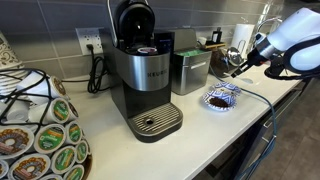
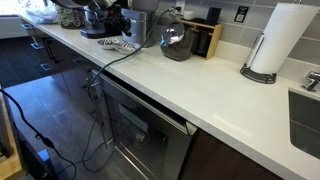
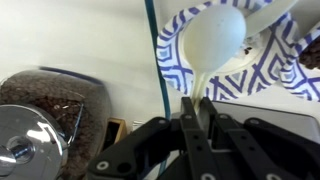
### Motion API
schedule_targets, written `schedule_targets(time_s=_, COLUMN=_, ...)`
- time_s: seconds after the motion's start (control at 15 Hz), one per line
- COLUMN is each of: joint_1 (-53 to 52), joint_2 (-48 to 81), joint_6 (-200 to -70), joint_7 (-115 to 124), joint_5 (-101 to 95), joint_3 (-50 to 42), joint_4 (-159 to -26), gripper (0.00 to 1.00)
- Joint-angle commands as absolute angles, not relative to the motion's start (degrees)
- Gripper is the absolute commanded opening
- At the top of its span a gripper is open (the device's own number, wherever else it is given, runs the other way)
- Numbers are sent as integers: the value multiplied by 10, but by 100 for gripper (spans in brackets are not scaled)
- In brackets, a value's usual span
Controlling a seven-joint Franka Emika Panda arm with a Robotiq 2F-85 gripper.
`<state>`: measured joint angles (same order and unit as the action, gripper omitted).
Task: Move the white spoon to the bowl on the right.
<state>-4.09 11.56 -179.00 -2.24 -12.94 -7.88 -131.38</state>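
My gripper moves down toward the inside of the blue-and-white patterned bowl next and releases the spoon's handle there, since the spoon's head already hangs over that bowl.
My gripper [image 3: 197, 102] is shut on the thin handle of the white spoon [image 3: 214, 36]. In the wrist view the spoon's head hangs over the blue-and-white patterned bowl [image 3: 262, 72]. In an exterior view the gripper [image 1: 240, 66] is above and just behind that bowl [image 1: 222, 97], to the right of the coffee machine. In an exterior view the bowl [image 2: 118, 44] sits far off on the counter, with the arm above it. The spoon is small but in sight at the gripper's tip in the first exterior view.
A black and silver coffee machine [image 1: 146, 80] stands mid-counter with a metal canister [image 1: 190, 70] beside it. A pod carousel [image 1: 40, 135] is at the front left. A jar of coffee beans [image 3: 50, 105] and a teal cable [image 3: 160, 60] lie near the bowl. A paper towel roll [image 2: 275, 40] stands near the sink.
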Motion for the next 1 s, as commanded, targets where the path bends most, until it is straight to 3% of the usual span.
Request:
schedule_targets(time_s=0.0, joint_1=-115, joint_2=148, joint_6=-1830, joint_7=63, joint_5=-174, joint_3=-173, joint_4=-1306, gripper=3)
schedule_targets(time_s=0.93, joint_1=-317, joint_2=247, joint_6=-1907, joint_7=197, joint_5=-98, joint_3=-345, joint_4=-1262, gripper=3)
